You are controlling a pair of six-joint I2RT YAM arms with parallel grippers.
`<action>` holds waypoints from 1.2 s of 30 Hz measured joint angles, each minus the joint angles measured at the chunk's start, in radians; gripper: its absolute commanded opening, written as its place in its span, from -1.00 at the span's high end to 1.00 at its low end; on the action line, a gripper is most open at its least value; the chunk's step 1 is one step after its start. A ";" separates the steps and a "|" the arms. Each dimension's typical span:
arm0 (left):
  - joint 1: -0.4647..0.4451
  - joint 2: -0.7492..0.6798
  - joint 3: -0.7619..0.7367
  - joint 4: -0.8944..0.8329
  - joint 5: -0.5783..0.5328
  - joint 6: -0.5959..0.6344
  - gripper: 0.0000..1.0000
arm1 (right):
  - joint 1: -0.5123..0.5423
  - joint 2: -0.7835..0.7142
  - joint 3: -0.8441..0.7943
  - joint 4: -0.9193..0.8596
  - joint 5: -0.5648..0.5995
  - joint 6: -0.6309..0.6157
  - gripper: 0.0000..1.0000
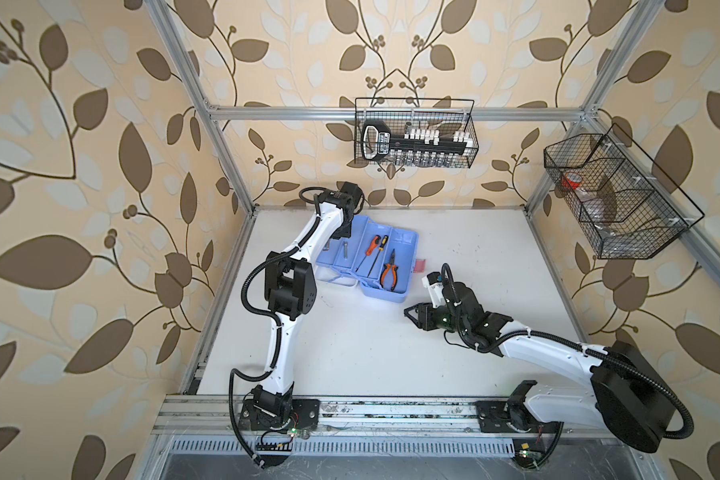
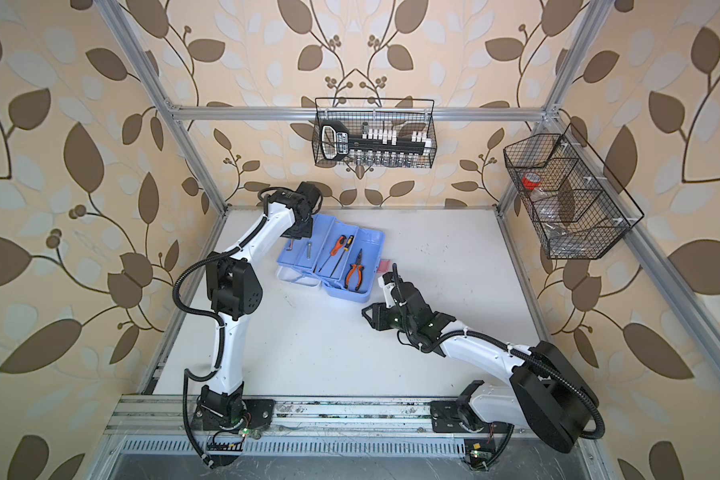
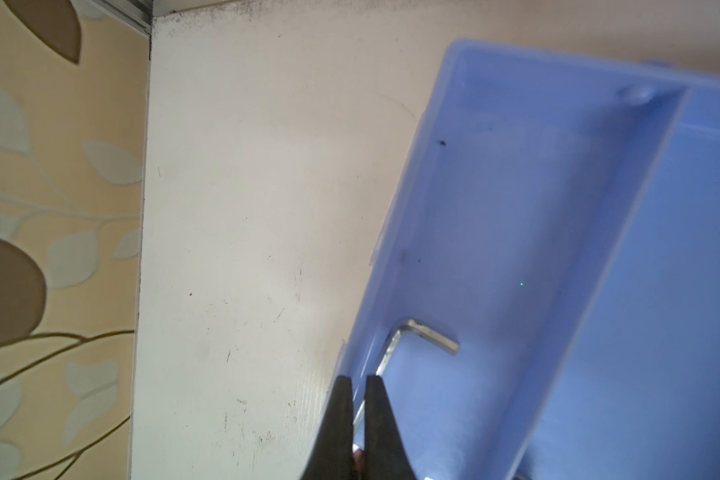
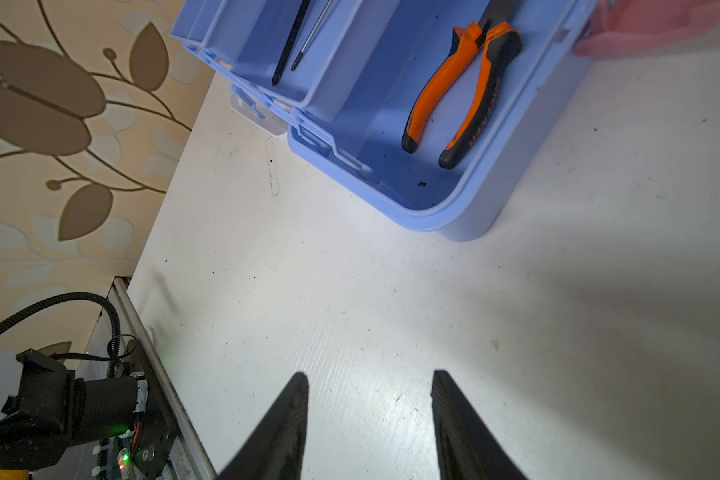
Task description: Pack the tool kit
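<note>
The hex key's bent end is between the tray's sides, so my left gripper lowers further toward the tray's bottom next and then opens to release the hex key's stem.
The tool kit's light blue tiered base [image 1: 409,245] lies open at the back of the table in both top views. Its trays hold a bolt [image 1: 344,248], two screwdrivers [image 1: 373,245] and orange-black pliers [image 1: 388,272]. My left gripper [image 3: 358,380] hangs over the leftmost tray, shut on the long shaft of a silver hex key [image 3: 429,338], whose bent end points into the tray. My right gripper [image 4: 371,378] hovers open over bare table in front of the kit's near corner [image 4: 454,220], with nothing between its fingers. A pinkish latch [image 1: 420,264] sticks out at the kit's right side.
A black mesh basket [image 1: 416,133] with a black socket holder hangs on the back rail. A second mesh basket [image 1: 616,199] hangs on the right rail. A clear plastic part [image 1: 341,280] shows beside the kit's front left. The left arm's elbow [image 1: 289,286] stands nearby.
</note>
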 measured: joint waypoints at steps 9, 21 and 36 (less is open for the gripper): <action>0.000 -0.001 -0.057 0.003 0.019 -0.002 1.00 | 0.000 0.016 -0.004 0.016 -0.021 0.001 0.03; -0.013 -0.059 -0.127 0.009 0.071 -0.041 0.40 | 0.000 -0.005 -0.019 0.020 -0.021 0.004 0.01; -0.050 -0.425 -0.380 0.115 0.138 -0.147 0.30 | 0.000 -0.038 0.007 -0.087 0.061 -0.010 -0.06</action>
